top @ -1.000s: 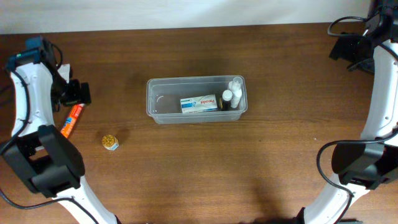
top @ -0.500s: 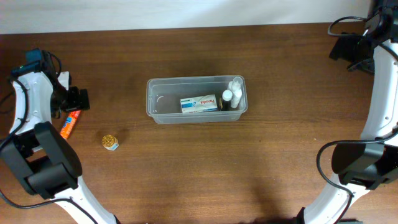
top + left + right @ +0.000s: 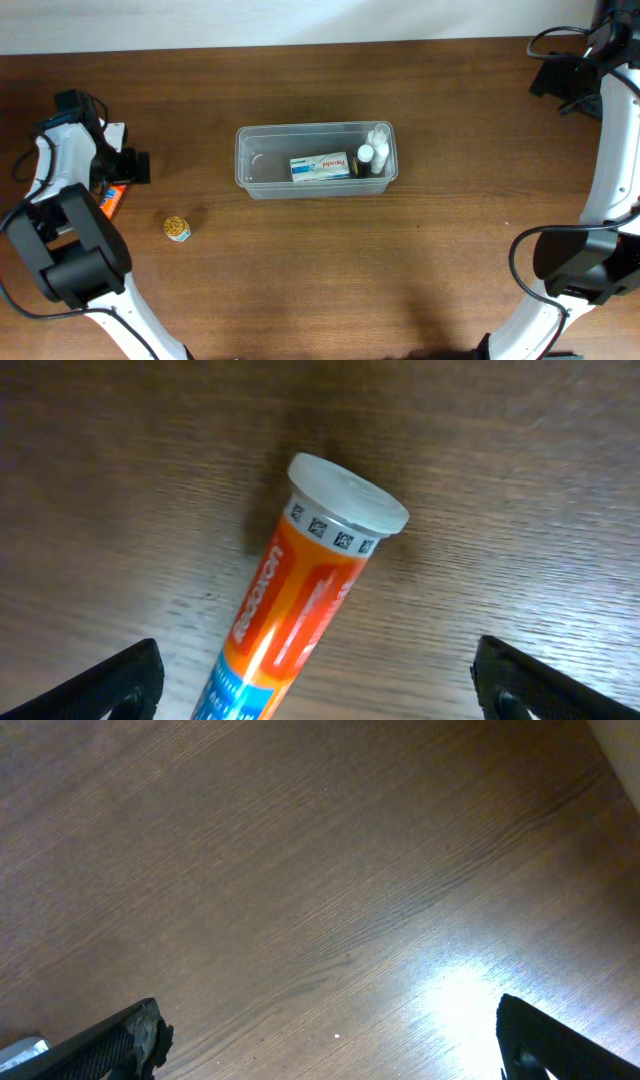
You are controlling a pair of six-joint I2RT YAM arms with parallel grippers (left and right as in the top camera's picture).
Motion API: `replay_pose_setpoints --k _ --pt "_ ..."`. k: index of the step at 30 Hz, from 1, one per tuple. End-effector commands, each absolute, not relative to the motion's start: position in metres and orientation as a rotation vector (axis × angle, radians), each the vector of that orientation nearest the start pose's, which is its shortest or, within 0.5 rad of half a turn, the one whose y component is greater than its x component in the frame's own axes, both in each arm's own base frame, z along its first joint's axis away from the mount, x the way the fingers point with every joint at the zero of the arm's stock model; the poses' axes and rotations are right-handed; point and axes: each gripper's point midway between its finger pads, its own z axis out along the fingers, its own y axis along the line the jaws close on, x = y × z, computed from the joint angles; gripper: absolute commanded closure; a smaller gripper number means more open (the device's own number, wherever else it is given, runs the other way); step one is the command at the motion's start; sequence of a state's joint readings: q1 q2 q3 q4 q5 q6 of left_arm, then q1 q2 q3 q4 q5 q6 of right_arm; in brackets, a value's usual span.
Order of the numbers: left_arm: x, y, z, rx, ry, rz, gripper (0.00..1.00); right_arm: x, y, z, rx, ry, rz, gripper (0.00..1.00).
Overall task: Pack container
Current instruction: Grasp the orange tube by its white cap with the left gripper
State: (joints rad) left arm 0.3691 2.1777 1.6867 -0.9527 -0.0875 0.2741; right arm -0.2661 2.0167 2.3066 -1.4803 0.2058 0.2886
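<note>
My left gripper lowers and closes on the orange tube's body (image 3: 113, 199) (image 3: 276, 618) next, which lies below the gripper. The open fingers already span the tube's width.
The clear plastic container (image 3: 250, 160) stands at the table's middle, holding a white and blue box (image 3: 320, 166) and small white-capped bottles (image 3: 372, 152) at its right end. An orange tube with a white cap (image 3: 300, 600) lies on the wood at the far left; a bit of it shows in the overhead view (image 3: 110, 200). My left gripper (image 3: 128, 166) is open right above that tube, its fingertips (image 3: 318, 695) wide to either side of it, not touching. My right gripper (image 3: 552, 76) is open and empty at the far right corner, over bare wood (image 3: 330, 1050).
A small round gold-lidded jar (image 3: 177, 229) stands on the table at the front left, below the tube. The table's back edge meets a white wall. Cables hang near the right arm at the back right corner.
My left gripper has come down toward the tube, shifting slightly sideways. The tube, the container and the right arm have not moved.
</note>
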Motion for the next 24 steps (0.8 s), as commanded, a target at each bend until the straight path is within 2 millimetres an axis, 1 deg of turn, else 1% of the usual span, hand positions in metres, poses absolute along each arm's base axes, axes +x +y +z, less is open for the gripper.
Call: replay_pose_setpoints --k 1,4,5,6,8,11,13,14,17,22,24 --pt "0.401 0.175 0.005 -0.102 3.095 0.177 0.01 0.416 -0.154 0.257 0.821 2.609 -0.296 0.02" --pt "0.401 0.175 0.003 -0.102 3.1 0.175 0.06 0.416 -0.154 0.257 0.821 2.609 -0.296 0.02" --pt "0.401 0.175 0.003 -0.102 3.099 0.175 0.11 0.416 -0.154 0.257 0.821 2.609 -0.296 0.02" --pt "0.401 0.175 0.003 -0.103 3.099 0.175 0.19 0.416 -0.154 0.257 0.821 2.609 -0.296 0.02" --pt "0.401 0.175 0.002 -0.103 3.1 0.174 0.3 0.416 -0.154 0.257 0.821 2.609 -0.296 0.02" --pt "0.402 0.175 0.002 -0.108 3.096 0.176 0.42 0.416 -0.154 0.257 0.821 2.609 -0.296 0.02" --pt "0.402 0.175 0.002 -0.107 3.095 0.172 0.57 0.416 -0.154 0.257 0.821 2.609 -0.296 0.02" --pt "0.402 0.174 0.002 -0.108 3.094 0.164 0.61 0.416 -0.154 0.257 0.821 2.609 -0.296 0.02" --pt "0.405 0.167 0.002 -0.105 3.081 0.102 0.69 0.416 -0.154 0.257 0.821 2.609 -0.296 0.02" --pt "0.413 0.157 0.002 -0.101 3.049 0.011 0.71 0.416 -0.154 0.257 0.821 2.609 -0.296 0.02" --pt "0.414 0.154 0.002 -0.107 3.041 -0.018 0.77 0.416 -0.154 0.257 0.821 2.609 -0.296 0.02"
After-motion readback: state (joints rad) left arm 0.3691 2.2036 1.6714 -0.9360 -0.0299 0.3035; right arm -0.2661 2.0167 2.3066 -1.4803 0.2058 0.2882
